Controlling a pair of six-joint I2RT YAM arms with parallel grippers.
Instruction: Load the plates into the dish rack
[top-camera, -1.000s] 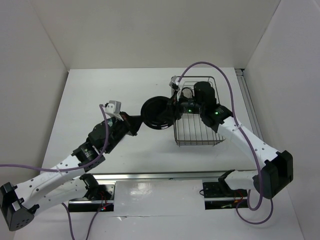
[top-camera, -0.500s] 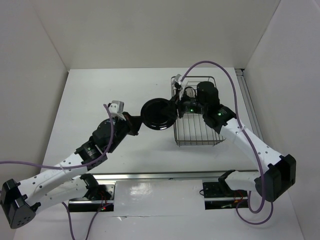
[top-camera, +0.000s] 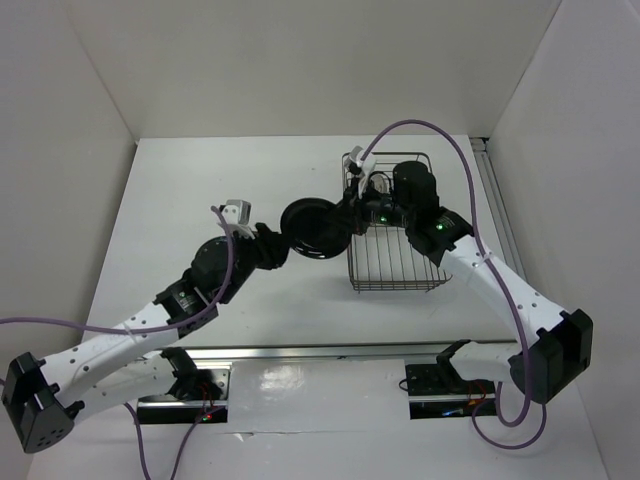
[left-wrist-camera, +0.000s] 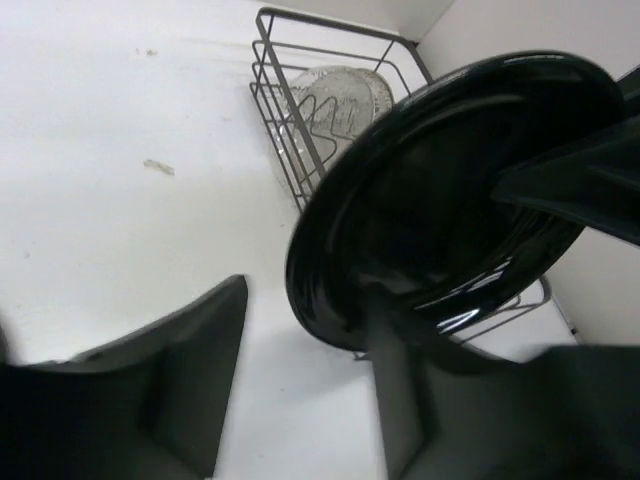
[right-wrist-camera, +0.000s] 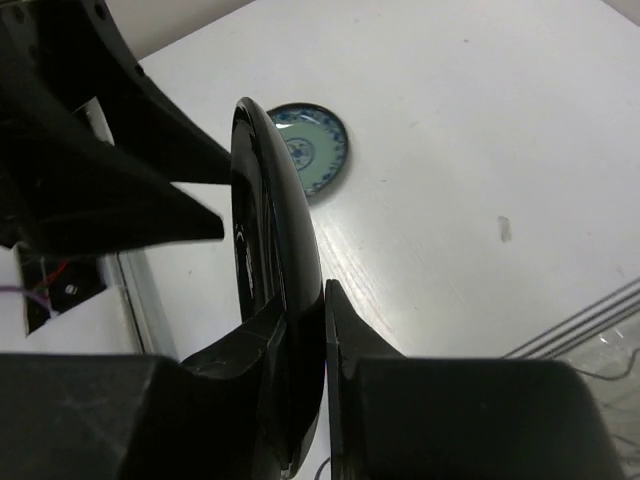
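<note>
I need to turn my right gripper outward over the dish rack (top-camera: 398, 272) next, then lower the black plate beside the clear plate, into the empty wire slots.
The glossy black plate (top-camera: 316, 229) is held tilted above the table, left of the dish rack (top-camera: 398, 272). My right gripper (top-camera: 346, 216) is shut on its rim, seen from the right wrist with both fingers (right-wrist-camera: 322, 330) pinching the black plate (right-wrist-camera: 268, 230). My left gripper (top-camera: 273, 246) stands open at the plate's left side; its jaws (left-wrist-camera: 300, 380) are wide apart below the black plate (left-wrist-camera: 440, 200). A clear glassy plate (left-wrist-camera: 338, 98) stands inside the dish rack (left-wrist-camera: 272, 88). A teal patterned plate (right-wrist-camera: 312, 150) lies flat on the table.
White walls close in the table on the left, back and right. The right arm reaches over the rack's left half. A metal rail (top-camera: 320, 350) runs along the near edge between the arm bases.
My left gripper has opened and let go of the black plate. My right gripper has shut on the plate's rim. The plate has stayed in about the same place.
</note>
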